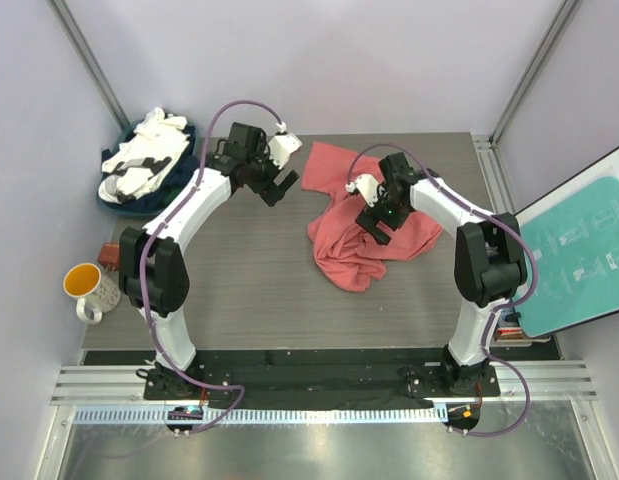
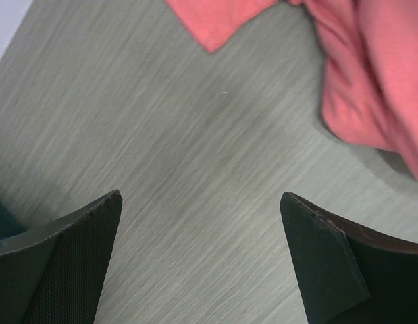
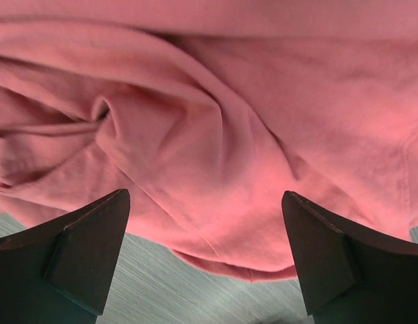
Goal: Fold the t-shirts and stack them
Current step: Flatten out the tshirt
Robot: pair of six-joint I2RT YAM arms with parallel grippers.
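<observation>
The rumpled fold near the hem [image 3: 212, 202] is raised cloth between the open fingers of my right gripper, so I should lower that gripper and move it slightly back, onto the fold.
A coral-red t-shirt [image 1: 361, 245] lies crumpled on the right half of the grey table [image 1: 239, 280]. More t-shirts, white and dark navy [image 1: 144, 160], are heaped at the back left, in a blue basin on the table's corner. My right gripper [image 1: 377, 222] hovers over the red shirt, open, with a rumpled fold and hem [image 3: 215, 223] between its fingers but not pinched. My left gripper [image 1: 279, 188] is open above bare table, just left of the red shirt's sleeve corner [image 2: 215, 23].
An orange-lined mug [image 1: 86, 288] stands on the table at its left edge. A teal-printed board [image 1: 579, 250] leans at the right. Metal frame posts rise at the back corners.
</observation>
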